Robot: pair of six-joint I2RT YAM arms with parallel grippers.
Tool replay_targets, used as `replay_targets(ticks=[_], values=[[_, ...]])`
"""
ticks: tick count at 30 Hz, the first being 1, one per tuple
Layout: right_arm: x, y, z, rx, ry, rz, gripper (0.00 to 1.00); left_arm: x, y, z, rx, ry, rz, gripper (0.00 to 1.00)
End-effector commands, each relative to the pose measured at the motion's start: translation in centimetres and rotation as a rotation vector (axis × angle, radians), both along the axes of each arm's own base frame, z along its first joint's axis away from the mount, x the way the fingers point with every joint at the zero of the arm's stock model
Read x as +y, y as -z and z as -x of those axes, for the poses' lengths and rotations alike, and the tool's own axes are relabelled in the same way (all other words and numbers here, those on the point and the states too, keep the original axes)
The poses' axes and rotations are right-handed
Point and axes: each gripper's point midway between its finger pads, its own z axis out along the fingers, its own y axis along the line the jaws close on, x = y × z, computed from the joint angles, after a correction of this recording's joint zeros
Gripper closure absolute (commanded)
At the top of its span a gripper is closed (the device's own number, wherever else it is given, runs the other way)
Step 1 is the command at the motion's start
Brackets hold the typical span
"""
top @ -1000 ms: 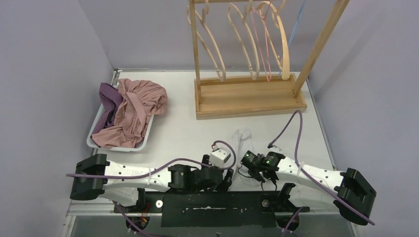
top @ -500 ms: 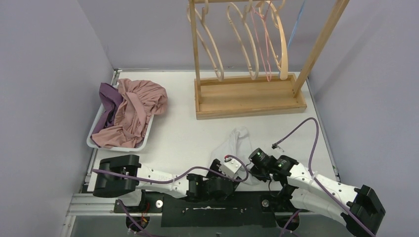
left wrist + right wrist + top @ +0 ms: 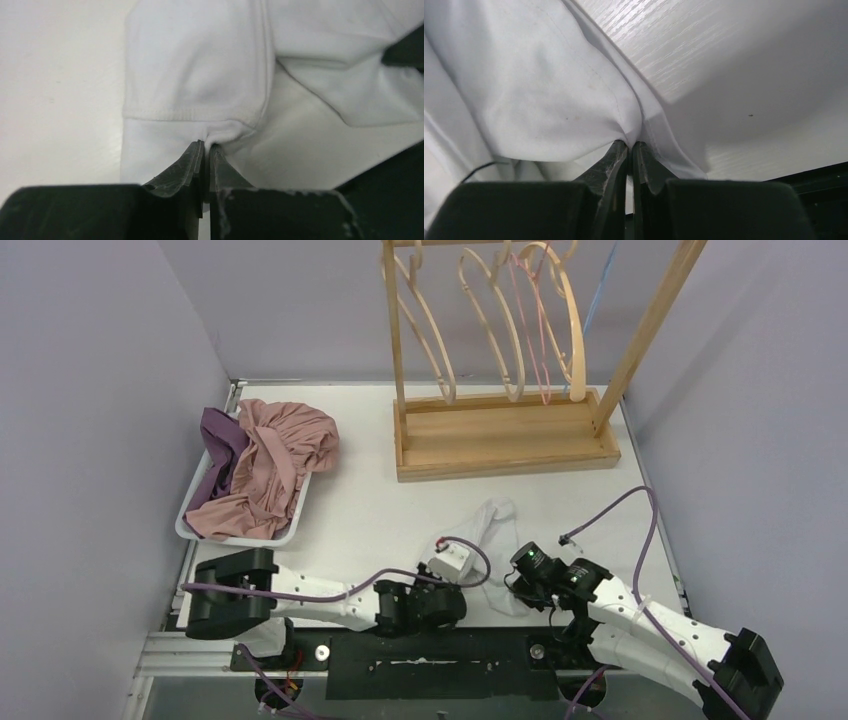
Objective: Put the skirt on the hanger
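Note:
The skirt is lying crumpled between both grippers. My right gripper will next pull its bunched fold outward, toward the bare tabletop in front of the rack's base, and let go of it.
The white skirt [image 3: 492, 523] lies crumpled on the table near the front centre, between my two grippers. In the left wrist view my left gripper [image 3: 206, 145] is shut, pinching a small fold just below the skirt's [image 3: 200, 65] stitched hem. My right gripper [image 3: 630, 144] is also shut on a bunched fold of the skirt [image 3: 534, 90], which spreads out beyond its fingertips. From above, the left gripper [image 3: 468, 583] and the right gripper [image 3: 510, 585] sit close together at the cloth's near edge. Wooden hangers [image 3: 430, 330] hang on the rack at the back.
The wooden rack's base [image 3: 505, 435] stands at the back centre, with a slanted post [image 3: 645, 335] on its right. A grey tray [image 3: 185, 522] at the left holds pink and purple clothes [image 3: 265, 460]. Purple walls close in both sides.
My left gripper, open before, has closed on the skirt's edge after the left arm reached to the right. The right arm has shifted right, keeping hold of the cloth.

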Motion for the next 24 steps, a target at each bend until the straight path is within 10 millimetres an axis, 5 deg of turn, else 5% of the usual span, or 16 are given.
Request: replay_targets(ticks=[1,5,12,15,19,24], values=[[-1.5,-0.9,-0.7,-0.032,0.04,0.067,1.0,3.1,-3.3,-3.8,0.014,-0.134,0.113,1.0],[-1.8,-1.7,-1.2,-0.049,0.022,0.095,1.0,6.9,-5.1,-7.2,0.075,-0.22,0.204,1.0],[-1.8,-2.9,-1.5,-0.057,-0.045,0.127,1.0,12.4,-11.4,-13.0,0.131,-0.298,0.423,1.0],[-1.6,-3.6,-1.8,-0.058,-0.082,0.146,1.0,14.5,-12.3,-15.3,0.162,-0.352,0.437,1.0],[-1.1,-4.5,-2.6,-0.059,-0.117,0.175,1.0,17.8,-10.5,-17.5,0.258,-0.471,0.385,0.68],[-0.6,-5.3,-4.0,-0.063,-0.144,0.221,0.99,18.8,-9.3,-16.6,0.374,-0.537,0.388,0.52]])
